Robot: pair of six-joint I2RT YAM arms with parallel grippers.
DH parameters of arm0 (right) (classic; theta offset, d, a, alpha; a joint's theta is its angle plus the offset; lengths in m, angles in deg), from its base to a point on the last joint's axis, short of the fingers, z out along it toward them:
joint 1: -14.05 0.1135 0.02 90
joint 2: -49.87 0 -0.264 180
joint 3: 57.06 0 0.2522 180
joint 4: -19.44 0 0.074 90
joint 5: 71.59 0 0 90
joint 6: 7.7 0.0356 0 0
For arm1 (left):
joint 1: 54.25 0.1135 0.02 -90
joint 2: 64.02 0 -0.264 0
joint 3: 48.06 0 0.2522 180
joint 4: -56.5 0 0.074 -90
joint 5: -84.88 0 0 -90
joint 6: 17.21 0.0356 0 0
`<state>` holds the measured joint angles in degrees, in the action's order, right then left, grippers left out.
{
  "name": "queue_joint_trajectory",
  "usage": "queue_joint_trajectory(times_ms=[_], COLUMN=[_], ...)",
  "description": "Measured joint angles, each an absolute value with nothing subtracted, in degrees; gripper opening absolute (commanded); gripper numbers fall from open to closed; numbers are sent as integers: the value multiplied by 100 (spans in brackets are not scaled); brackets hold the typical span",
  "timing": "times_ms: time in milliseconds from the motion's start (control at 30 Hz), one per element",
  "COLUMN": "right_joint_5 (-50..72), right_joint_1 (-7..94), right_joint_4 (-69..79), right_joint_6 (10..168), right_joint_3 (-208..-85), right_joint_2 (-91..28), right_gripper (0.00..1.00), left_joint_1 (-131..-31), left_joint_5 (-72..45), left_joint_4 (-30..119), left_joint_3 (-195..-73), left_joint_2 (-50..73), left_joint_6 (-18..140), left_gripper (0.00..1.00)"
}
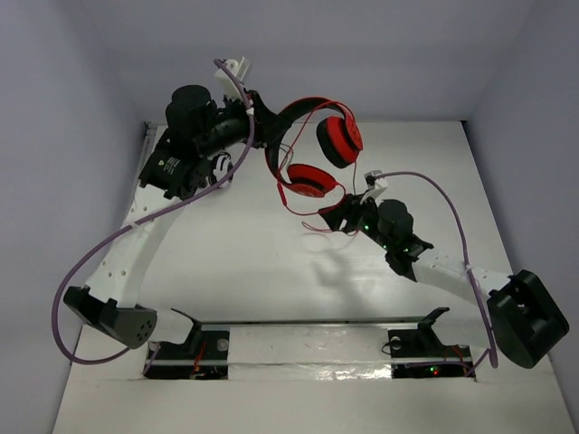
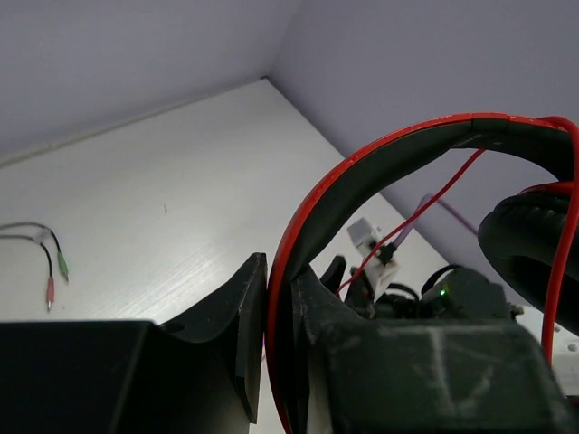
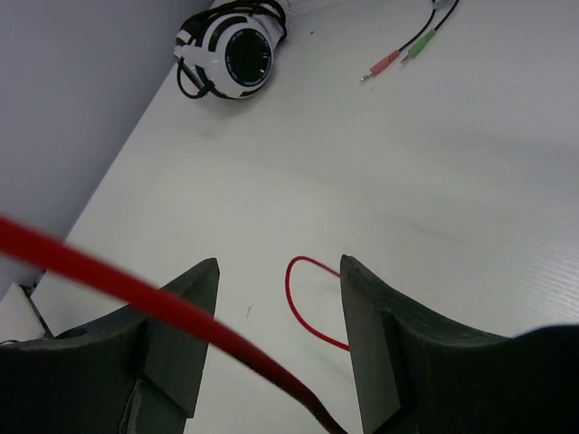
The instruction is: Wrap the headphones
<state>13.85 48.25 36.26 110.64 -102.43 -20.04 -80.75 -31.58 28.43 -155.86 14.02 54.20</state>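
Note:
My right gripper should next move back from below the lower cup (image 1: pixel 310 181) and turn to bring the red cable between its fingers, because the cable crosses the end of one finger.
The red headphones (image 1: pixel 339 140) hang in the air at the back of the table. My left gripper (image 1: pixel 269 122) is shut on their red-and-black headband (image 2: pixel 380 172); the band sits clamped between the jaws (image 2: pixel 280 271). A black ear pad (image 2: pixel 529 244) shows at the right. The thin red cable (image 1: pixel 312 226) drops from the cups to the table. My right gripper (image 1: pixel 336 215) is open just below the lower cup (image 1: pixel 310 181). In the right wrist view the cable (image 3: pixel 136 289) runs blurred across the left finger and down between the open jaws (image 3: pixel 279 267). A cable loop (image 3: pixel 294 289) lies on the table.
Black-and-white headphones (image 3: pixel 235 54) lie near the wall, their black cable ending in pink and green plugs (image 3: pixel 398 59), which also show in the left wrist view (image 2: pixel 54 271). White walls enclose the table on three sides. Purple arm cables arc over both arms.

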Motion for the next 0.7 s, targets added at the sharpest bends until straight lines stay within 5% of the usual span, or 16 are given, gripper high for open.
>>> queue_joint_trajectory(times_ms=[333,533,700], right_joint_5=[1206,1190,1171], right_joint_1=[4825,4825,4825], right_joint_4=[4083,4088,4059], right_joint_6=[11206,11354,11523], right_joint_3=[-10084,-10064,-9964], right_joint_2=[-2236,-2330,-2155], right_gripper=[59,47,55], left_joint_1=[-7962,-7855,-7815], left_joint_5=[-3055,-2867,-2765], left_joint_4=[2721,2426,2369], left_joint_3=[-16563,-16984,-17170], left_joint_2=[1588,1839,1883], left_joint_6=[5228,5165,5117], left_gripper=[0,0,0])
